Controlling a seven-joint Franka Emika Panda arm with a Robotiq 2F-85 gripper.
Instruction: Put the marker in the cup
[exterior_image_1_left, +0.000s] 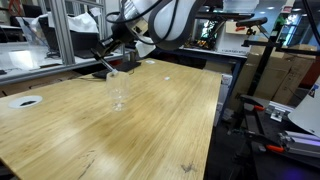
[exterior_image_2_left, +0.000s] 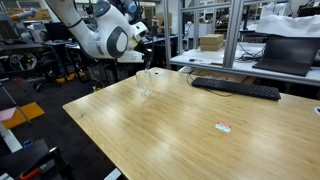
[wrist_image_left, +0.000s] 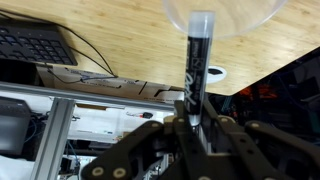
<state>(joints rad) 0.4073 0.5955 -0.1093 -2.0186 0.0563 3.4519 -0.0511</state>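
Note:
My gripper edges toward the clear glass's opening next and releases the black marker there. Only the marker's lighter tip reaches past the glass's rim so far.
In the wrist view my gripper is shut on the black marker, which has a lighter tip. The tip points at the rim of the clear glass at the top of the picture, and seems to be at or just inside its mouth. In an exterior view the glass stands upright on the wooden table, with my gripper just above it. In the other exterior view the glass stands near the table's far corner, below my gripper.
The wooden table fills the scene. A white round disc lies near one edge. A black keyboard and a small white-and-red item lie on the table. Metal frames and desks stand behind.

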